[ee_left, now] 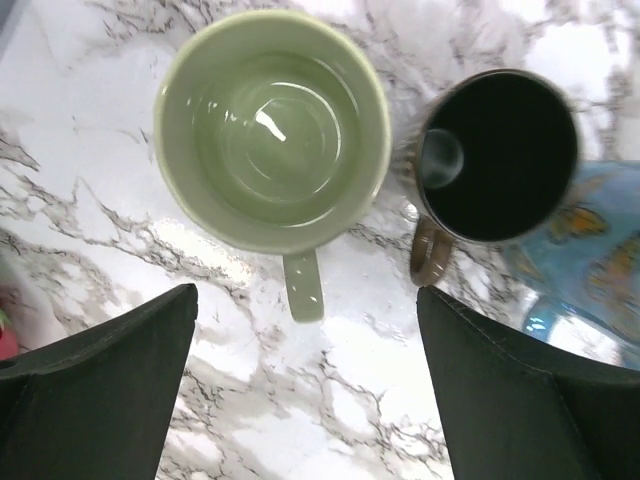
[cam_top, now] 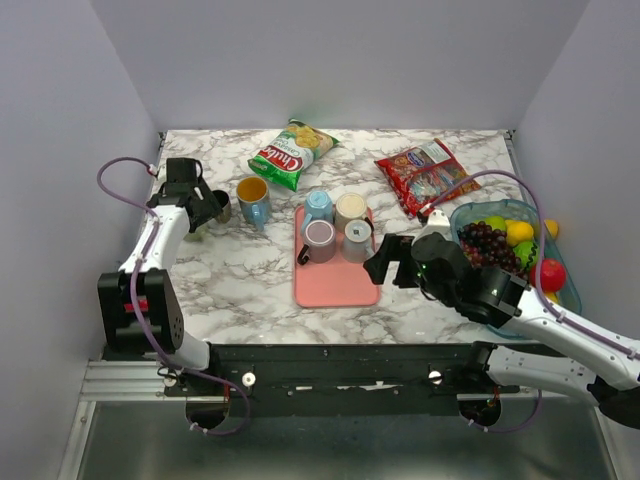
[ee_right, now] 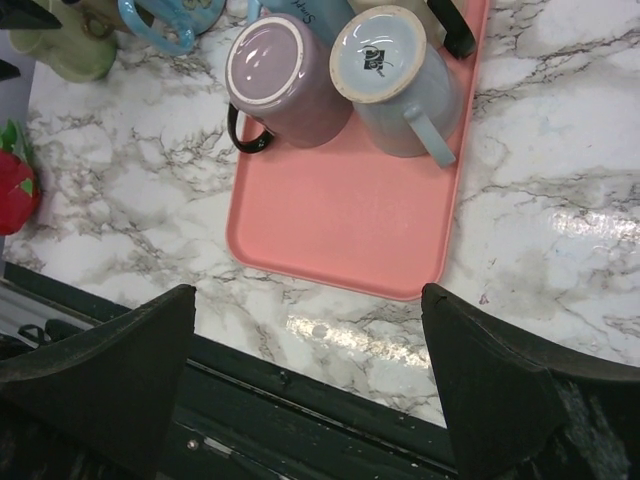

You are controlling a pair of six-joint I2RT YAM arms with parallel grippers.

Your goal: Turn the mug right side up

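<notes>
My right gripper moves down and turns outward onto the mug next, since the grey mug's handle (cam_top: 369, 256) (ee_right: 430, 137) sticks out below and outward of my open fingertips.
Four mugs stand upside down on the pink tray (cam_top: 335, 285): a mauve one (cam_top: 320, 240), a grey one (cam_top: 358, 238), a light blue one (cam_top: 318, 205) and a cream one (cam_top: 351, 208). The right wrist view shows the mauve mug (ee_right: 275, 80) and the grey mug (ee_right: 390, 75) bottoms up. My right gripper (cam_top: 385, 262) (ee_right: 310, 400) is open and empty, over the tray's near right edge. My left gripper (cam_top: 210, 208) (ee_left: 305, 390) is open and empty, above an upright green mug (ee_left: 272, 130) and an upright dark mug (ee_left: 497, 155).
An upright blue mug (cam_top: 252, 198) stands left of the tray. A green chip bag (cam_top: 292, 152) and a red snack bag (cam_top: 425, 175) lie at the back. A fruit bowl (cam_top: 560, 300) sits at the right. A red toy fruit (ee_right: 15, 190) lies near the green mug.
</notes>
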